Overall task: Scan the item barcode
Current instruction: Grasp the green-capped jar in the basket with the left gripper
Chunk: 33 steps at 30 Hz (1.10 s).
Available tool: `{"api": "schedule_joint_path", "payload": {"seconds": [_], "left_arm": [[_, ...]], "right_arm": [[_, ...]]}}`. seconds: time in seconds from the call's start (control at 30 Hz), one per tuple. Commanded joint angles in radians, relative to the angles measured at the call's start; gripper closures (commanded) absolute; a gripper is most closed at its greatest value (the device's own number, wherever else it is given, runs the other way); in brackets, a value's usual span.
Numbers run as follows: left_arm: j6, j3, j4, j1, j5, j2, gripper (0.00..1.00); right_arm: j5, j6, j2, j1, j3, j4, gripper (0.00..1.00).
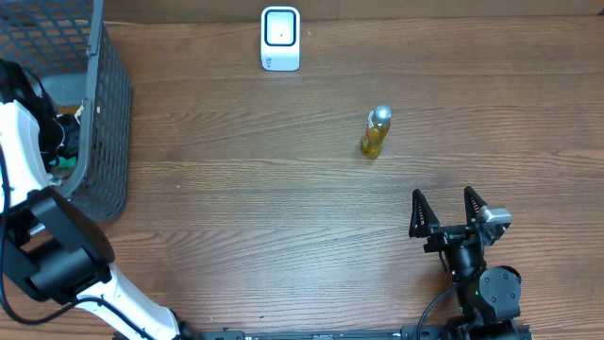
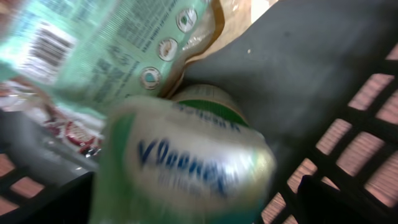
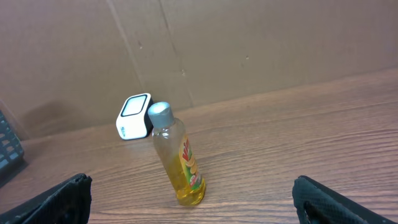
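Observation:
I will move my left gripper down deeper into the basket next, onto the jar's green lid [image 2: 217,111], because the lid shows just beyond the Kleenex pack between my open fingers.
A white barcode scanner [image 1: 280,39] stands at the table's far edge and also shows in the right wrist view [image 3: 134,116]. A yellow bottle with a silver cap [image 1: 376,131] stands upright in front of it [image 3: 178,157]. Well short of that bottle, my right gripper [image 1: 443,198] is open and empty [image 3: 196,214]. My left arm reaches into the black basket [image 1: 106,113]. Its gripper [image 2: 186,208] is open around a blurred Kleenex pack [image 2: 186,162], not closed on it. A green packet with a barcode [image 2: 93,43] lies beyond the pack.
The basket's mesh wall [image 2: 367,149] is close on the right of my left gripper. A red-and-white wrapper [image 2: 68,127] and other goods lie in the basket. The wooden table [image 1: 264,189] stretches between basket, scanner and bottle.

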Motion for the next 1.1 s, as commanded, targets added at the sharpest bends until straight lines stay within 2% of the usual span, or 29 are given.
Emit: {"api": "schedule_joint_path", "payload": {"seconds": [0.0, 0.23, 0.5, 0.67, 0.77, 0.83, 0.87, 1.07], "left_arm": [[0.026, -0.010, 0.001, 0.011, 0.015, 0.062, 0.01], [0.022, -0.010, 0.007, 0.012, 0.033, 0.111, 0.00], [0.022, -0.006, 0.015, 0.012, 0.034, 0.110, 0.23], [0.021, 0.052, -0.037, 0.012, 0.036, 0.110, 0.40], [0.003, 0.114, -0.087, 0.012, 0.038, 0.110, 0.46], [-0.005, 0.165, -0.126, 0.012, 0.037, 0.110, 0.66], [-0.006, 0.197, -0.149, 0.012, 0.038, 0.110, 0.72], [-0.088, 0.433, -0.299, 0.012, 0.039, 0.109, 0.72]], "right_arm": [[-0.001, -0.004, -0.010, 0.005, -0.011, 0.004, 0.00], [-0.002, -0.004, -0.010, 0.005, -0.011, 0.004, 0.00], [-0.002, -0.004, -0.010, 0.005, -0.011, 0.004, 0.00], [-0.001, -0.004, -0.010, 0.005, -0.011, 0.004, 0.00], [-0.001, -0.005, -0.010, 0.005, -0.011, 0.004, 0.00], [-0.002, -0.004, -0.010, 0.005, -0.011, 0.004, 0.00], [-0.001, -0.004, -0.010, 0.005, -0.011, 0.004, 0.00], [-0.002, -0.004, -0.010, 0.005, -0.011, 0.004, 0.00]]}}
